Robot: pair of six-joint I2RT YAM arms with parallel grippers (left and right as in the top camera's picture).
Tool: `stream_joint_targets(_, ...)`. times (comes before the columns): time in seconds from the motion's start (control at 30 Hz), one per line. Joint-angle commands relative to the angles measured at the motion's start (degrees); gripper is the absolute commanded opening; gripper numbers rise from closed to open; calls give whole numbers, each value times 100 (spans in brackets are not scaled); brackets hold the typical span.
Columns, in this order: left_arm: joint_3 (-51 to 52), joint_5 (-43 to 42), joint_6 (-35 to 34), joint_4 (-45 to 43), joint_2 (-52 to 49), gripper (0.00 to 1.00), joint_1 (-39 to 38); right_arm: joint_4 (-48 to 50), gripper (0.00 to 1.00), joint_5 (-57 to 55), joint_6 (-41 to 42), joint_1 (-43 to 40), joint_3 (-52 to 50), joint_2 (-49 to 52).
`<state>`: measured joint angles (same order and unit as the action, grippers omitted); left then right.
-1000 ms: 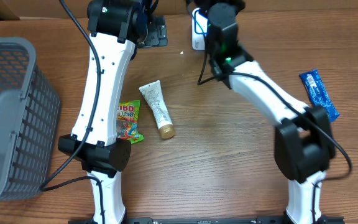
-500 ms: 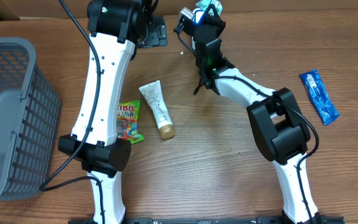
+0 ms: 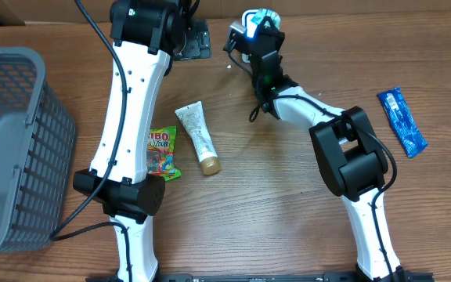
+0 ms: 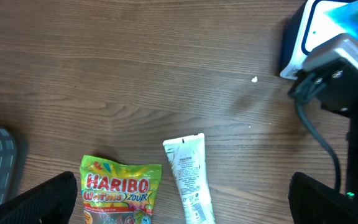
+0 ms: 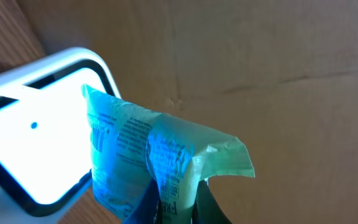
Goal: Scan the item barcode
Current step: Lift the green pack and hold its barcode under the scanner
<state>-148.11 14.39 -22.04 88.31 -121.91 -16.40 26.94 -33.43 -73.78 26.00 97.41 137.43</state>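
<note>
Next, my right gripper swings back from the scanner to release the item beside the blue packet, which lies to its right in the overhead view.
My right gripper point(image 3: 261, 30) is shut on a thin green packet point(image 5: 148, 155), the item, which it holds up right in front of the white, black-rimmed scanner point(image 5: 36, 143) at the table's far edge. The scanner's blue light falls on the packet's printed face. From overhead the lit packet point(image 3: 263, 16) shows just above the scanner point(image 3: 245, 37). In the right wrist view the gripper point(image 5: 176, 202) pinches the packet's lower edge. High over the table, my left gripper point(image 4: 185, 202) hangs open with nothing in it, its fingertips point(image 4: 48, 196) wide apart.
A Haribo bag point(image 3: 160, 151) and a white tube point(image 3: 197, 138) lie side by side under the left arm. A blue packet point(image 3: 402, 120) lies at the right. A grey basket point(image 3: 6, 149) stands at the left edge. Cardboard rises behind the scanner.
The right arm's elbow has swung in from the right toward the middle, and the packet has come down in front of the scanner into its blue light. The left arm has not moved.
</note>
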Motion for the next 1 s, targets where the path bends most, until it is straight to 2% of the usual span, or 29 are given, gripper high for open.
stream_joint_targets(0.0,-22,61,66,-9,20,100,-13,273,4,57,-20,-72,109,-2)
stream_joint_targets(0.23,-22,61,66,-9,20,100,-13,750,4,376,-22,-101,109,-2)
stream_joint_targets(0.53,-22,61,66,-9,20,100,-11,748,4,461,-26,-101,109,-2)
stream_joint_targets(0.77,-22,61,66,-7,20,100,-11,710,4,216,-531,-101,109,-2)
stream_joint_targets(0.97,-22,61,66,-9,20,100,-11,730,4,94,-601,-76,109,-2)
